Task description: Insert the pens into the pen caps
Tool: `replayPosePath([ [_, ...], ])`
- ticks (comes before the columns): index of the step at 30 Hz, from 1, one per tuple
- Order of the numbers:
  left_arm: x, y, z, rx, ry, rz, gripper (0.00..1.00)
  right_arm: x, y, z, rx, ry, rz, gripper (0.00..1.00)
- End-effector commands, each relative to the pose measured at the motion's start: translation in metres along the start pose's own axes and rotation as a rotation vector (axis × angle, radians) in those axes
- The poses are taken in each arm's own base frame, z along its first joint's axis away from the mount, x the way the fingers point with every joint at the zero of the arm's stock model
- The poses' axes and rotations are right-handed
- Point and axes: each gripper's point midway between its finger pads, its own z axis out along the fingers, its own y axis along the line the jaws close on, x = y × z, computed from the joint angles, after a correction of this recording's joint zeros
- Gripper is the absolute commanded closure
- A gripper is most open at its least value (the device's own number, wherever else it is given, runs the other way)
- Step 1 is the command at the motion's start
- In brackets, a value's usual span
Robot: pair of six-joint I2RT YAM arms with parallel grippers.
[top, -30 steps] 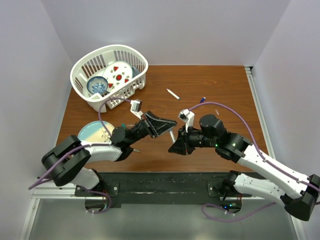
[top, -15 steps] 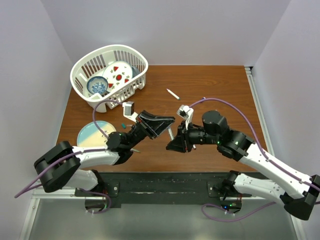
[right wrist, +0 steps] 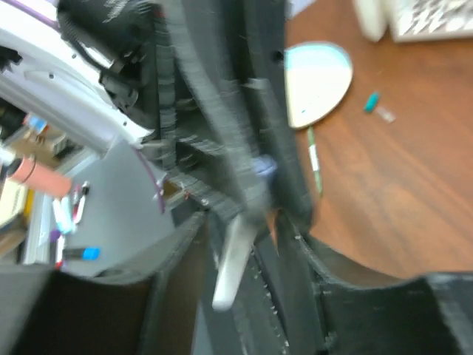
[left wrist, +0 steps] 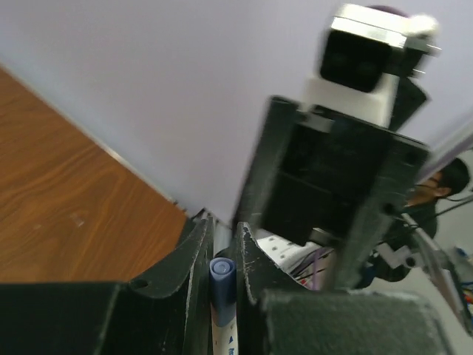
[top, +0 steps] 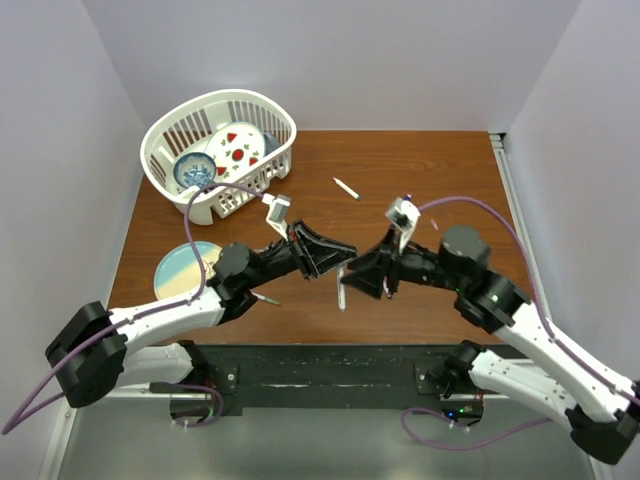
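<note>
My left gripper is going to lower next, tipping downward, and let go of the white pen on the bare tabletop below, because the blue cap [left wrist: 222, 275] is already on the pen's end.
My left gripper [top: 343, 256] is shut on a white pen with a blue cap [left wrist: 222, 275] on its end, pinched between the two fingers [left wrist: 194, 255]. In the top view this pen [top: 342, 290] hangs down from the gripper tips above the table. My right gripper [top: 358, 279] faces the left one tip to tip. Its jaws stand apart around the pen's white barrel [right wrist: 233, 266], blurred, without gripping it. Another white pen [top: 346, 188] lies at the back middle. A green-tipped pen [right wrist: 314, 159] and a green cap [right wrist: 371, 101] lie near the plate.
A white basket [top: 172, 135] holding dishes stands at the back left. A pale blue plate [top: 178, 270] lies at the left, also seen in the right wrist view [right wrist: 325, 74]. A thin pen [top: 266, 298] lies by the left arm. Walls enclose the table.
The right arm has drawn back to the right and its gripper has lifted. The left gripper has reached a little further right. The pen now hangs lower between the two tips.
</note>
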Motion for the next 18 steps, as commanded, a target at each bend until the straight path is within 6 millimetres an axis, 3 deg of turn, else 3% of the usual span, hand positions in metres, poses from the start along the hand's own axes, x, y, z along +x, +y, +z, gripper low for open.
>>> replayPosePath([
  [1,0.019,0.060,-0.016,-0.288,0.176,0.029,1.00,0.021,0.007,-0.022,-0.035,-0.028,-0.030,0.33],
  [4,0.021,0.083,-0.020,-0.388,0.172,0.037,1.00,0.050,0.009,-0.041,-0.030,0.019,0.001,0.11],
  [5,0.026,0.095,-0.021,-0.429,0.182,0.033,1.00,0.059,0.008,-0.047,-0.020,0.043,0.015,0.09],
  [7,0.032,0.113,-0.025,-0.497,0.189,0.020,1.00,0.058,0.015,-0.057,-0.029,0.017,0.012,0.05],
  [11,0.045,0.168,-0.035,-0.695,0.191,0.024,1.00,0.051,0.010,-0.066,0.036,-0.025,0.030,0.01],
  [15,0.059,0.198,-0.042,-0.790,0.194,-0.008,1.00,0.048,0.004,-0.064,0.072,-0.046,0.066,0.01],
  [18,0.063,0.218,-0.041,-0.849,0.189,0.000,1.00,0.057,-0.005,-0.058,0.097,-0.018,0.089,0.01],
])
